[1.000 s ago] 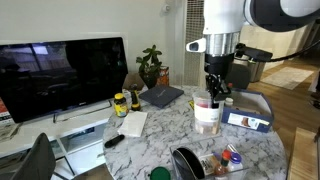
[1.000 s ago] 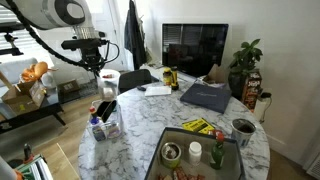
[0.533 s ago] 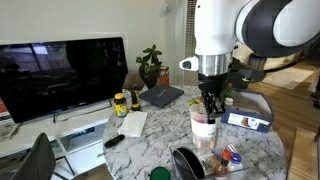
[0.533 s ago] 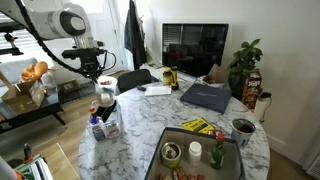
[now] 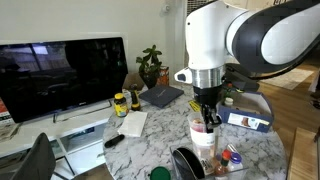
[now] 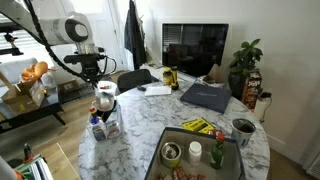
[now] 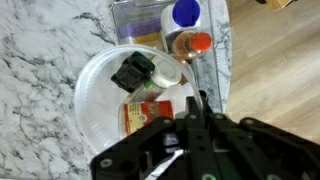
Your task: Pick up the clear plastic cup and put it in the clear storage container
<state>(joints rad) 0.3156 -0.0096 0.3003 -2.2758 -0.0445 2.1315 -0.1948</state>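
Note:
The robot's gripper should go down into the space beside the capped bottles and release the cup, as the cup [image 5: 203, 132] is hanging upright just above the clear storage container.
My gripper [image 5: 207, 112] is shut on the rim of the clear plastic cup [image 5: 203, 132] and holds it upright in the air. In an exterior view the gripper [image 6: 103, 89] and the cup [image 6: 104, 100] hang just above the clear storage container [image 6: 106, 127]. The container also shows at the table's front edge [image 5: 224, 162]. In the wrist view my gripper [image 7: 193, 108] pinches the cup's wall [image 7: 92, 112]. The container's wall [image 7: 120, 14] shows beyond it, with a blue-capped bottle [image 7: 186, 12] and an orange-capped bottle [image 7: 196, 44] inside. A black item and a red-labelled can show through the cup.
A dark round bowl [image 5: 185, 163] lies beside the container. A blue-rimmed tray [image 5: 250, 118], a closed laptop [image 5: 162, 96], a yellow-labelled jar [image 5: 120, 103], a plant [image 5: 151, 66] and a monitor [image 5: 62, 75] stand around. The table edge is close to the container [image 7: 232, 70].
My arm has lowered the cup toward the clear storage container. The cup has stayed in my grip.

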